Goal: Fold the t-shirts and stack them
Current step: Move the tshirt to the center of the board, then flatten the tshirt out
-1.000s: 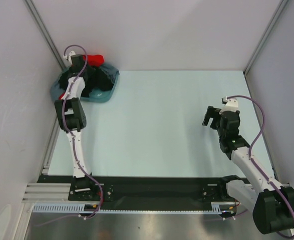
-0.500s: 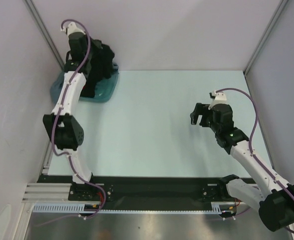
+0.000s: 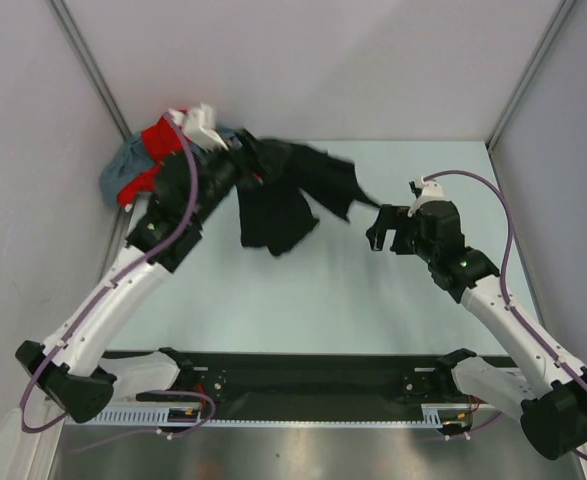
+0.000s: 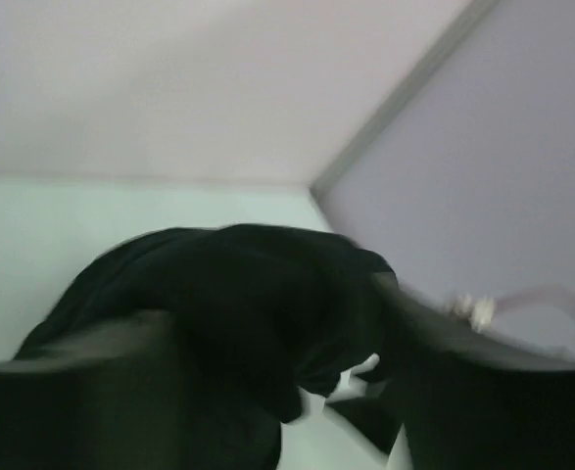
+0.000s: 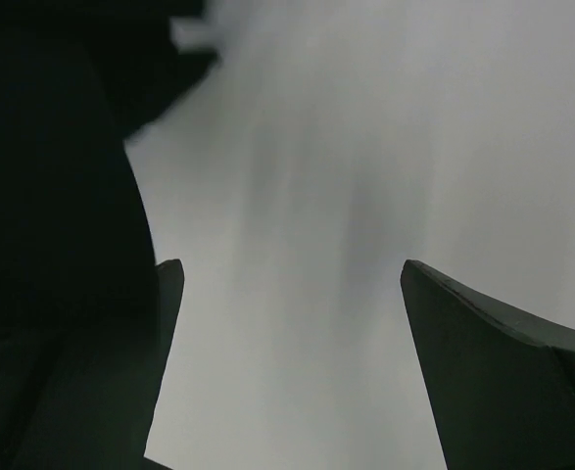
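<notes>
I should move my right gripper down and to the left in the top view and close on the black t-shirt's edge (image 3: 345, 194) (image 5: 162, 82), because that edge hangs beside the gripper's open, empty fingers.
The black t-shirt (image 3: 273, 205) hangs spread and blurred over the back middle of the table, bunched at my left gripper (image 3: 245, 170). In the left wrist view the black t-shirt (image 4: 238, 294) drapes over the blurred fingers, so how the jaws stand is unclear. A red t-shirt (image 3: 156, 140) and a grey-blue t-shirt (image 3: 121, 172) lie crumpled in the back left corner. My right gripper (image 3: 376, 232) hovers just right of the black shirt's right edge. In the right wrist view the right gripper (image 5: 287, 269) is open, with nothing between its fingers.
The pale green table (image 3: 373, 300) is walled on the left, back and right. A black rail (image 3: 303, 385) with both arm bases runs along the near edge.
My left arm swung right and up from the corner pile, pulling the black shirt out over the table and uncovering the red and grey-blue shirts. My right gripper moved left toward the shirt.
</notes>
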Motion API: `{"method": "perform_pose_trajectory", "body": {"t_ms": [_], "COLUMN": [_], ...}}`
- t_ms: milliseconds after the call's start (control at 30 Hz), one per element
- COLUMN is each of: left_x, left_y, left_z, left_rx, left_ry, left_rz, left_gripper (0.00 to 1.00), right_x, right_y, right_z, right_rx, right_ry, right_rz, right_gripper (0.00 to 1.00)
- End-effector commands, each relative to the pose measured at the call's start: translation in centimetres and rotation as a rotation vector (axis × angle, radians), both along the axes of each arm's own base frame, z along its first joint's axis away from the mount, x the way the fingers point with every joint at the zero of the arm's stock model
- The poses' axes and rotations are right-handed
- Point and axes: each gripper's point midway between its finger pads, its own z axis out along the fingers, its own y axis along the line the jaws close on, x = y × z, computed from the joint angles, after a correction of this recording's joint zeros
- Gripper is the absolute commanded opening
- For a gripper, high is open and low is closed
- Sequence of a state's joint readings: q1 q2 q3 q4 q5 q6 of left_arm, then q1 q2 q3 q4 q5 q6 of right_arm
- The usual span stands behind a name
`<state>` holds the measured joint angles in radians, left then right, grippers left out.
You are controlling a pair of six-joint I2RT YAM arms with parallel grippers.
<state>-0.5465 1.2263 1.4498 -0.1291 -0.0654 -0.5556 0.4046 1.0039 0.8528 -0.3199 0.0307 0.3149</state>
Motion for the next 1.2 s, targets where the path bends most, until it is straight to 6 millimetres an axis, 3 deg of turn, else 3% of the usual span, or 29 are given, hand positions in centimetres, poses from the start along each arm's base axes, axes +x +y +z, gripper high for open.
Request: {"method": "perform_pose_trajectory", "body": {"t_ms": [0, 67, 133, 167, 200, 233, 267, 400, 467, 500, 533, 600, 667, 700, 733, 767, 800, 833, 867, 900, 1000, 1167], "left_x": [-2.9, -6.1, -7.3, -7.8, -8.2, -8.4, -8.9, -9.6, -9.6, -9.8, -9.4, -9.5, -8.4, -8.5, -7.7, -7.5, -7.3, -7.0, -6.6, -6.3, -5.6, -5.5], "left_y": [-3.7, -4.6, -2.7, -1.3, -0.5, 0.4, 1.2, 5.5, 6.5, 6.8, 7.7, 7.5, 8.8, 8.3, 9.3, 9.2, 8.6, 8.8, 8.6, 8.0, 7.7, 6.8], "left_z": [-13.5, -16.3, -20.4, -20.1, -21.3, -21.5, -21.0, -22.8, -23.5, -24.7, -25.4, -27.1, -29.9, -30.9, -33.2, -34.3, -34.9, -36.7, -37.0, -37.2, -39.1, -41.4], "left_rx": [0.127, 0.228, 0.339, 0.364, 0.399, 0.425, 0.417, 0.368, 0.316, 0.319, 0.321, 0.319, 0.337, 0.328, 0.334, 0.326, 0.304, 0.315, 0.320, 0.310, 0.315, 0.294], "left_ry": [0.258, 0.259, 0.331, 0.310, 0.319, 0.312, 0.296, 0.383, 0.407, 0.429, 0.454, 0.519, 0.629, 0.685, 0.776, 0.821, 0.844, 0.904, 0.907, 0.901, 0.951, 1.014], "left_rz": [-0.134, -0.254, -0.221, -0.189, -0.178, -0.156, -0.138, 0.056, 0.089, 0.086, 0.100, 0.042, 0.054, -0.005, 0.003, -0.027, -0.078, -0.093, -0.107, -0.143, -0.158, -0.208], "left_gripper": [1.00, 1.00, 1.00, 1.00, 1.00, 1.00, 1.00, 1.00, 1.00, 1.00, 0.98, 0.98, 0.95, 0.94, 0.90, 0.90, 0.90, 0.89, 0.91, 0.96, 0.97, 0.96], "right_x": [-1.0, -1.9, -2.9, -3.4, -4.0, -4.7, -5.1, -5.1, -4.7, -4.6, -4.4, -4.3, -4.4, -3.8, -3.6, -3.3, -2.8, -2.7, -2.6, -2.2, -1.4, 0.0], "right_y": [-0.1, -0.6, -0.5, -0.5, -0.6, -0.3, 0.2, 1.6, 2.3, 2.6, 3.2, 5.0, 6.7, 7.1, 7.4, 7.4, 7.7, 7.8, 7.9, 7.9, 7.5, 7.8], "right_z": [1.3, 0.8, 1.0, 0.8, 0.6, -0.7, -1.0, -2.7, -4.3, -4.9, -6.8, -7.1, -9.2, -9.3, -9.9, -11.4, -11.7, -12.4, -13.9, -14.2, -16.1, -17.0], "right_rx": [0.018, 0.019, 0.081, 0.100, 0.144, 0.163, 0.194, 0.248, 0.248, 0.254, 0.249, 0.262, 0.225, 0.203, 0.191, 0.175, 0.176, 0.169, 0.160, 0.152, 0.103, 0.086], "right_ry": [0.012, 0.065, 0.118, 0.148, 0.180, 0.214, 0.231, 0.284, 0.347, 0.380, 0.457, 0.501, 0.571, 0.557, 0.571, 0.612, 0.617, 0.636, 0.686, 0.690, 0.711, 0.718], "right_rz": [-0.002, -0.019, -0.004, 0.010, 0.034, 0.065, 0.094, 0.131, 0.137, 0.135, 0.141, 0.222, 0.275, 0.298, 0.301, 0.289, 0.288, 0.294, 0.292, 0.289, 0.258, 0.254], "right_gripper": [1.00, 1.00, 1.00, 1.00, 1.00, 1.00, 1.00, 0.95, 0.94, 0.93, 0.91, 0.83, 0.77, 0.75, 0.75, 0.74, 0.72, 0.68, 0.66, 0.65, 0.65, 0.54]}}
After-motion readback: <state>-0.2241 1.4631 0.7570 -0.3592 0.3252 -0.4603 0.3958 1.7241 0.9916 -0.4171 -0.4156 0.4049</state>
